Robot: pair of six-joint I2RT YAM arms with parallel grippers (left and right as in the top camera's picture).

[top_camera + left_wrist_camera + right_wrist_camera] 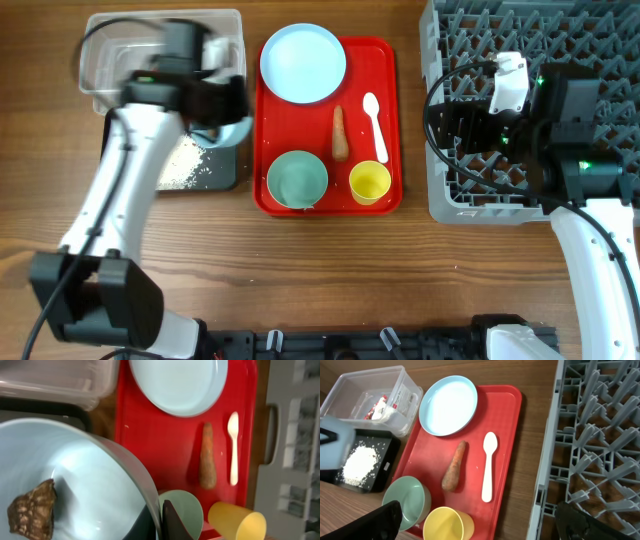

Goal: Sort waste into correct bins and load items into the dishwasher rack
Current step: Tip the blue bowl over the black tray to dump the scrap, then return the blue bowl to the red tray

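The bowl still holds a food lump, so next my left gripper should tip it over the rice, then descend onto the red tray (390, 60) beside the carrot and release.
My left gripper (213, 104) is shut on the rim of the pale blue bowl (232, 130), held over the black tray (222, 172) with rice (180, 165). In the left wrist view my jaws (159, 521) pinch the bowl (95, 485), which holds a dark food lump (31, 510). The clear tub (110, 55) holds the red wrapper (377, 405). On the red tray (390, 60) lie the blue plate (303, 62), carrot (340, 133), white spoon (373, 118), mint bowl (297, 180) and yellow cup (370, 182). My right gripper (470, 128) is open and empty over the grey rack (590, 30).
In the right wrist view my open fingers (480, 527) frame the yellow cup (447, 522) and the rack's left wall (545, 475). A strip of bare wooden table (415, 120) separates the red tray from the rack.
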